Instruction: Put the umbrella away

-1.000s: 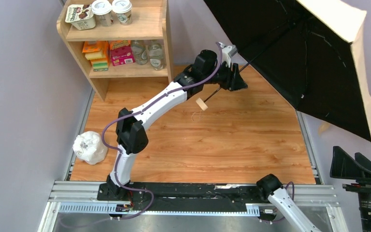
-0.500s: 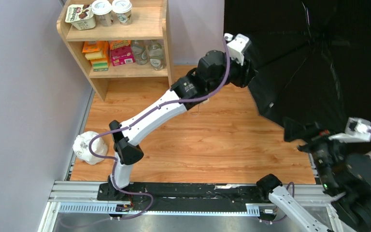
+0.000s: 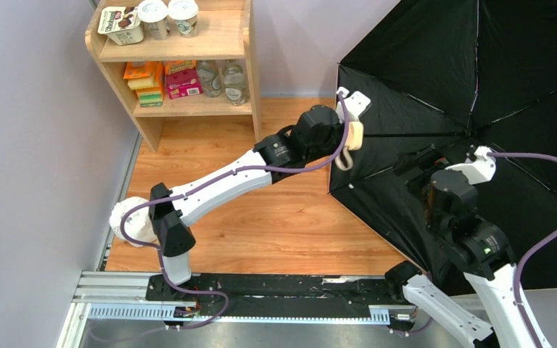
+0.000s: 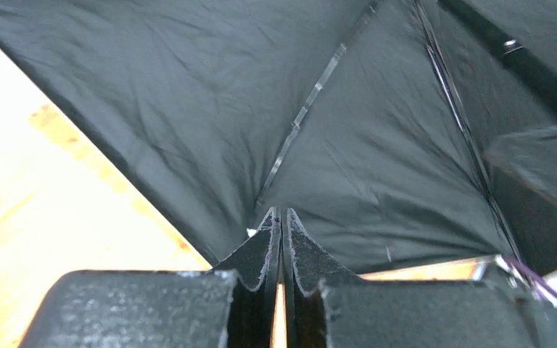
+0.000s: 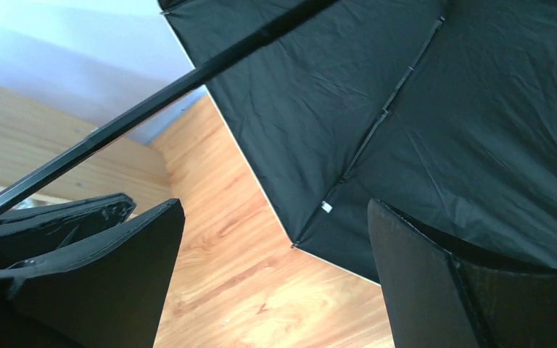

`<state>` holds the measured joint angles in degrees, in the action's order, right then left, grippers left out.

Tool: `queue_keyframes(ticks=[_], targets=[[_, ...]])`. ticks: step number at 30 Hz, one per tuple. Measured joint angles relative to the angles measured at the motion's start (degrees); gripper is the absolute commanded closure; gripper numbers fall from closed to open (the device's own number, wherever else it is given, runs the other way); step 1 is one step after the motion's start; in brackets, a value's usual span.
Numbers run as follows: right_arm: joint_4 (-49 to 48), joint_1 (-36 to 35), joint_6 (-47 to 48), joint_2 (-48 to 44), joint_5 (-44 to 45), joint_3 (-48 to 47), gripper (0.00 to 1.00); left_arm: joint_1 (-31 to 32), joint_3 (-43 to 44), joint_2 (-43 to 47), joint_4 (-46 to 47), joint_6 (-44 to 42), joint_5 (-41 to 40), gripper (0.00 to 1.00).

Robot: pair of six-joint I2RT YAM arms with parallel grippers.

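The umbrella's black shaft (image 3: 413, 135) is outside the right gripper's open fingers, so the gripper will next move outward onto the upper part of the shaft, near where the ribs meet.
The umbrella (image 3: 421, 72) stands open on the right side of the table, its black inside and ribs facing the top camera. Its thin black shaft (image 3: 413, 135) runs left to the wooden block handle (image 3: 353, 135), with the beige strap (image 3: 343, 161) hanging below. My left wrist (image 3: 319, 125) is right beside the handle. The left gripper (image 4: 281, 217) is shut with nothing visible between its fingers, and black canopy (image 4: 333, 145) lies just beyond the tips. My right gripper (image 3: 417, 163) hovers open over the canopy just below the shaft (image 5: 152, 98), holding nothing (image 5: 275, 206).
A wooden shelf unit (image 3: 188, 54) with cups, boxes and bottles stands at the back left. A white lumpy plastic bag (image 3: 125, 217) lies at the table's left edge beside the left arm. Grey walls close in the left and back. The metal rail (image 3: 283, 290) runs along the near edge.
The umbrella has swung down and round, its black inside now facing the camera. The right arm has come in over the canopy. The left arm moved with the handle and its jaws have shut.
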<state>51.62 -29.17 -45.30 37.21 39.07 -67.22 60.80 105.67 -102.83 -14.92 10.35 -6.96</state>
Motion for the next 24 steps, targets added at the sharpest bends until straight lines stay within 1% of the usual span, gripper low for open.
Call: queue_keyframes(ticks=[1, 2, 4, 5, 8, 12, 14, 17, 21, 23, 24], targets=[[0.2, 0.0, -0.5, -0.2, 0.5, 1.2, 0.0, -0.3, 1.8, -1.0, -2.7, 0.0, 2.4, 0.77], [0.2, 0.0, -1.1, -0.5, 0.8, 2.6, 0.0, -0.6, 3.7, -2.1, -5.0, -0.1, 4.4, 0.59], [0.1, 0.1, -1.9, -0.8, 0.9, 4.7, 0.0, -1.2, 7.0, -3.7, -8.0, -0.1, 9.3, 0.39], [-0.2, 0.2, -2.3, -0.9, 0.8, 5.7, 0.0, -1.5, 7.1, -3.7, -8.6, 1.0, 11.3, 0.39], [-0.3, 0.3, -3.3, -0.9, 0.4, 7.2, 0.0, -2.6, 5.5, -2.2, -9.5, 2.4, 14.1, 0.39], [0.8, 0.7, -8.3, -2.6, 2.3, 7.6, 0.0, -4.4, 1.1, 2.2, -10.0, 2.6, 17.7, 0.39], [1.4, 1.3, -10.9, -3.5, 2.8, 7.1, 0.0, -5.1, 0.2, 3.8, -10.0, 2.6, 19.0, 0.39], [2.7, 2.9, -13.9, -1.6, 3.9, 0.9, 0.0, -5.9, 0.3, 5.0, -9.2, 2.6, 20.2, 0.4], [1.7, 6.8, -14.1, 3.6, 4.6, -9.6, 0.0, -5.7, 0.6, 5.0, -9.6, 2.6, 20.8, 0.4], [0.7, 11.5, -14.3, 6.1, 2.1, -12.3, 0.0, -5.7, 0.6, 5.0, -9.7, 2.6, 21.0, 0.4], [-0.1, 15.4, -14.5, 7.4, -0.7, -12.9, 0.0, -5.7, 0.6, 5.0, -9.7, 2.6, 21.1, 0.4]])
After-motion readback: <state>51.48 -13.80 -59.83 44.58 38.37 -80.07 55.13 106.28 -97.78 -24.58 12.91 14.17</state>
